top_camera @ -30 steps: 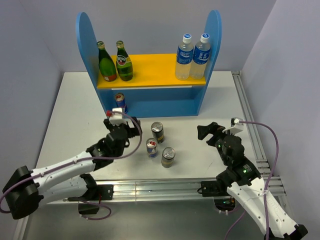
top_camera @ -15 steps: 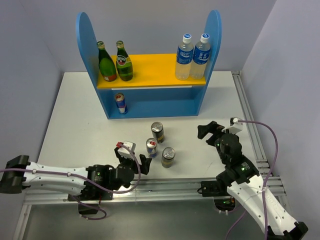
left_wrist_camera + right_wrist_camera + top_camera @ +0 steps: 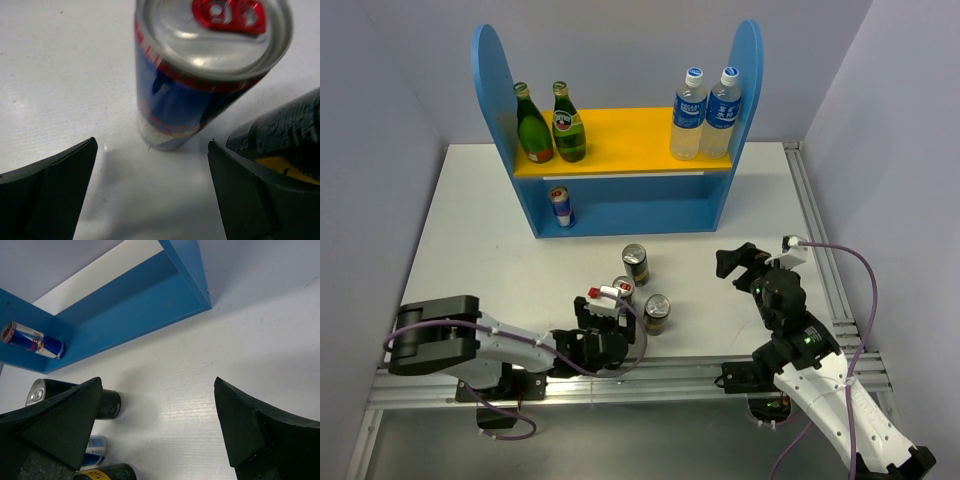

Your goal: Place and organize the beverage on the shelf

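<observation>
The blue-and-silver table can needs to come between my left gripper's open fingers, so I should move that gripper away from my base next, toward the shelf [image 3: 495, 120].
The blue shelf [image 3: 495, 120] has a yellow upper board holding two green bottles [image 3: 533, 125] [image 3: 568, 123]. One blue-and-silver can [image 3: 561, 206] stands on its lower level and also shows in the right wrist view [image 3: 32, 340]. On the table stand a dark can [image 3: 636, 264], a second blue-and-silver can [image 3: 624, 288] and another dark can [image 3: 656, 313]. My left gripper [image 3: 612, 312] is open and low, just in front of the blue-and-silver can [image 3: 200, 75], with its jaws on either side and short of it [image 3: 152, 195]. My right gripper [image 3: 738, 262] [image 3: 160, 430] is open and empty, to the right of the cans.
Two clear water bottles [image 3: 688, 115] [image 3: 723, 112] stand on the right of the upper board. The three table cans stand close together; one dark can [image 3: 285, 135] is right beside my left gripper's right finger. A metal rail [image 3: 820, 250] runs along the table's right edge.
My left arm has drawn back from the shelf toward the near edge, then swung right, so its open gripper now faces the blue-and-silver can on the table. The right arm has not moved.
</observation>
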### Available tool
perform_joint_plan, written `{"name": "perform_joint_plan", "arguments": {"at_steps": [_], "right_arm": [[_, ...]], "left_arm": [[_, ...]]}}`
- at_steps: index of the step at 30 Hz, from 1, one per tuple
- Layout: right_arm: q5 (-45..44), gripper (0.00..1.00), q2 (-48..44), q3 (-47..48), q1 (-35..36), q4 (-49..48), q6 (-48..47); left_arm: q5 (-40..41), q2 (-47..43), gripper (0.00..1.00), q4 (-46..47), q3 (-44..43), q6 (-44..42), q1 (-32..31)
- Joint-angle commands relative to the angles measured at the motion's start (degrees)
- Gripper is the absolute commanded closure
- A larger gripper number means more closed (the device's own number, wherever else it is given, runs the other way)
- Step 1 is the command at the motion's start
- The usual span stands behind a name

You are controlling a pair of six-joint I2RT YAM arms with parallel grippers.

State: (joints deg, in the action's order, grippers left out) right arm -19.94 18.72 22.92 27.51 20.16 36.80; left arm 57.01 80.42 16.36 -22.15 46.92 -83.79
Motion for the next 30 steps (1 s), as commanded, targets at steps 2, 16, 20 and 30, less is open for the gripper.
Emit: {"name": "perform_joint_plan", "arguments": {"at_steps": [2,16,20,30], "right_arm": [[-0.36,0.00,-0.53,0.02,0.36,-1.97,-0.32],[-0.18,0.00,-0.53,-0.07,0.35,-1.97,-0.41],[-0.36,0.00,-0.44,-0.07,0.36,-2.06,-0.32],[0.26,0.00,-0.97,-0.24,0.35,-2.15,-0.59]], "left_arm": [[1.18,3.95,0.01,12.54,-3.51,-4.19,1.87],[-2.17,13.44,0.59,24.85,-5.18,-10.35,11.10],[-1.12,13.10,1.00,23.20,-5.62,-10.44,12.07],[-3.66,-4.38,1.00,21.79,-0.43,-20.80,18.82]]}}
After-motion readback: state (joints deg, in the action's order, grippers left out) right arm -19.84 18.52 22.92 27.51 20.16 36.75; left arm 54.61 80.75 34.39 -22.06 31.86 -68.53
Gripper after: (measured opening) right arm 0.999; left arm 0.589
